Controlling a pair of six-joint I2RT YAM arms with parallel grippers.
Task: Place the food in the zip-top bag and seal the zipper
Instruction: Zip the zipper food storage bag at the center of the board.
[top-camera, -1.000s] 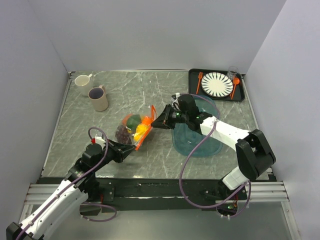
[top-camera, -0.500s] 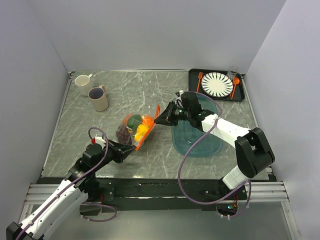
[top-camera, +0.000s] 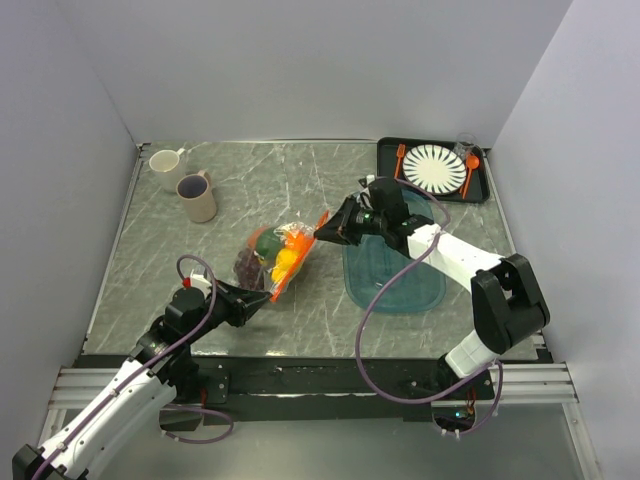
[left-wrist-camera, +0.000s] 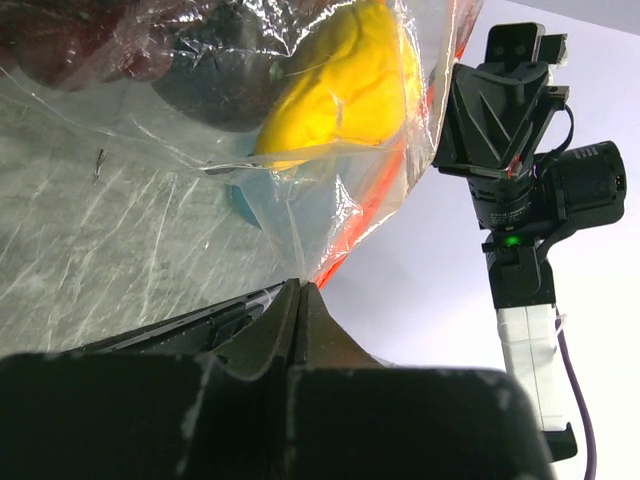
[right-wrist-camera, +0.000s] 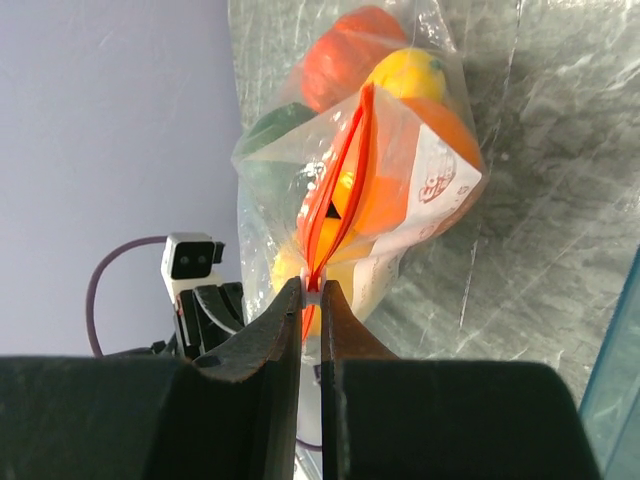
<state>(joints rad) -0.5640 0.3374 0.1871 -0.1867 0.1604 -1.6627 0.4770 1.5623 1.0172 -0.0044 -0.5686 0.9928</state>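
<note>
My right gripper will move outward along the orange-red zipper to the zipper's far end (right-wrist-camera: 367, 93) and let go of the slider, since the zipper is still open beyond the white slider (right-wrist-camera: 312, 296).
The zip-top bag (top-camera: 262, 262) lies mid-table, stretched between both grippers. It holds the food: a green piece (top-camera: 266, 241), orange pieces (top-camera: 292, 241), a yellow piece (top-camera: 282, 261) and dark purple grapes (top-camera: 243, 267). My left gripper (top-camera: 263, 298) is shut on the bag's near corner, at the end of the zipper (left-wrist-camera: 352, 235). My right gripper (top-camera: 324, 228) is shut on the zipper's white slider (right-wrist-camera: 312, 296). In the right wrist view the orange-red zipper (right-wrist-camera: 338, 190) still gapes apart beyond the slider. The yellow piece (left-wrist-camera: 335, 75) shows through the plastic in the left wrist view.
A translucent teal tray (top-camera: 396, 280) lies right of the bag, under my right arm. Two mugs (top-camera: 197, 197) stand at the back left. A black tray (top-camera: 386, 150) at the back right holds a striped plate (top-camera: 434, 168), an orange fork, an orange spoon and a clear glass.
My right gripper has moved away from the left one, toward the back right, with the slider, drawing the zipper taut. The left gripper has stayed put.
</note>
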